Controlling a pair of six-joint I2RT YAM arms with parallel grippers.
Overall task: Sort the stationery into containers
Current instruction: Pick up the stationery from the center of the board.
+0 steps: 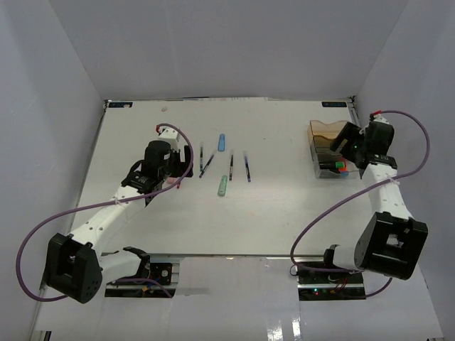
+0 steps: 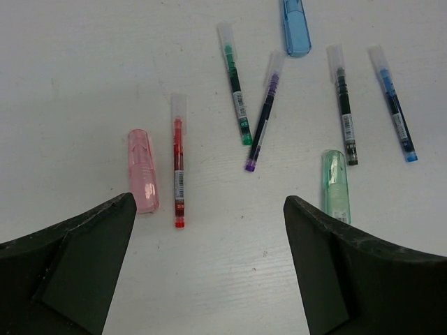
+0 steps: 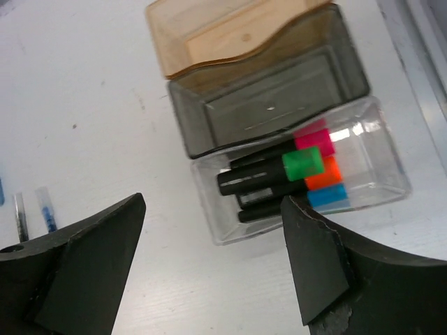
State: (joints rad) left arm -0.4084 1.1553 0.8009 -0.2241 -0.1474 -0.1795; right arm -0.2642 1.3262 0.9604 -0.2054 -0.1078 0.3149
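My right gripper is at the trays and should move back from them past the blue pen [image 2: 393,105], then go down over the mint piece [image 2: 336,187].
Loose stationery lies ahead of my open left gripper [image 2: 209,202]: a pink piece [image 2: 143,171], a red pen [image 2: 179,164], a green pen [image 2: 236,87], a purple pen [image 2: 263,115], a black pen [image 2: 343,105], a blue pen [image 2: 393,105], a blue piece [image 2: 296,24] and a mint piece [image 2: 336,187]. At the right stand the containers: an amber tray [image 3: 237,31], a smoky one [image 3: 272,98] and a clear tray [image 3: 370,167] holding black markers with pink, green [image 3: 302,164], orange and blue caps. My right gripper [image 3: 213,202] hangs open just before the clear tray, holding nothing.
From above, the pens [image 1: 232,163] lie mid-table between the left gripper [image 1: 183,169] and the right gripper [image 1: 340,153]. The trays [image 1: 325,131] sit near the table's right edge, close to the right wall. Two pen tips [image 3: 47,209] show at the right wrist view's left edge.
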